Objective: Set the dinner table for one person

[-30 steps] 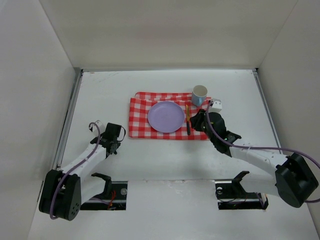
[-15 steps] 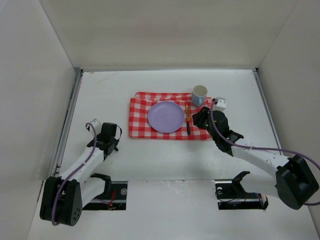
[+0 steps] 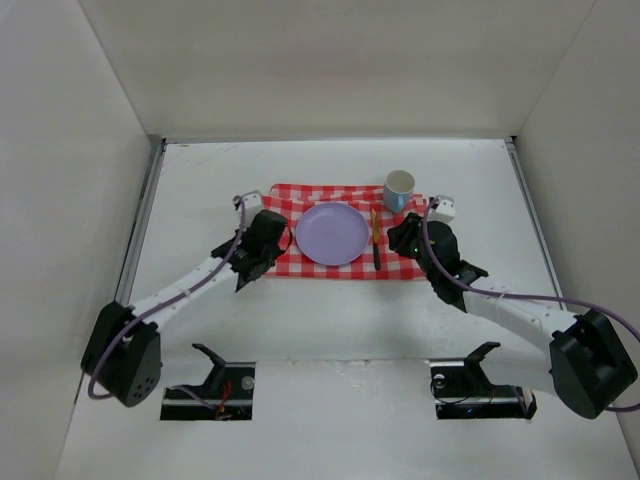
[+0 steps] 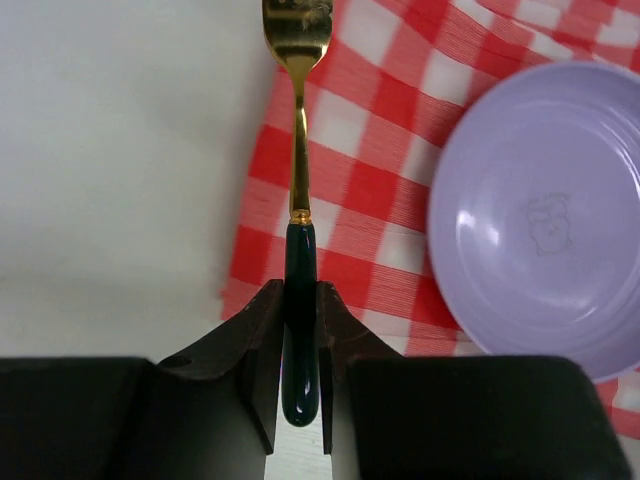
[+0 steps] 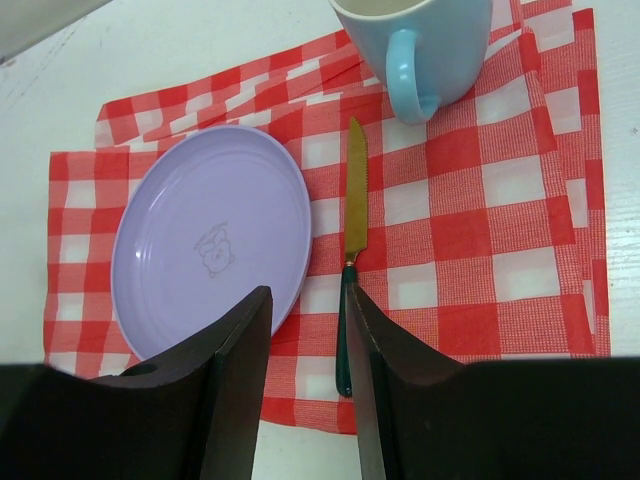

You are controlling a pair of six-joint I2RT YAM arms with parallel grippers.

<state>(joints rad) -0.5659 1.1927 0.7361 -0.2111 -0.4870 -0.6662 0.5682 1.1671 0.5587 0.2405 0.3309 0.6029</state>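
Note:
My left gripper will move toward the plate [image 3: 332, 232] next and lower to release the fork on the bare cloth strip [image 3: 287, 262] beside it, because the knife fills the opposite side.
On the white dinner table [image 3: 200, 190] lies a red-and-white checkered cloth [image 3: 280, 205] with a lilac plate [image 3: 332, 232], a light blue cup [image 3: 399, 188] and a gold knife with a dark green handle [image 3: 376, 245]. My left gripper [image 4: 298, 300] is shut on the dark green handle of a gold fork [image 4: 298, 150]. It holds the fork over the cloth's left edge [image 4: 370, 190], left of the plate [image 4: 540, 220]; in the top view this gripper [image 3: 257, 258] is at the cloth's near left corner. My right gripper [image 5: 308, 310] is open, above the knife's handle [image 5: 344, 340], between plate [image 5: 210, 240] and cup [image 5: 420, 40].
Grey rails [image 3: 145, 220] run along the left and right sides of the table, with white walls around it. Bare white tabletop [image 4: 120, 150] lies left of the cloth.
My left arm has swung from the near left of the table up to the cloth's left edge, beside the plate. My right gripper has hardly moved.

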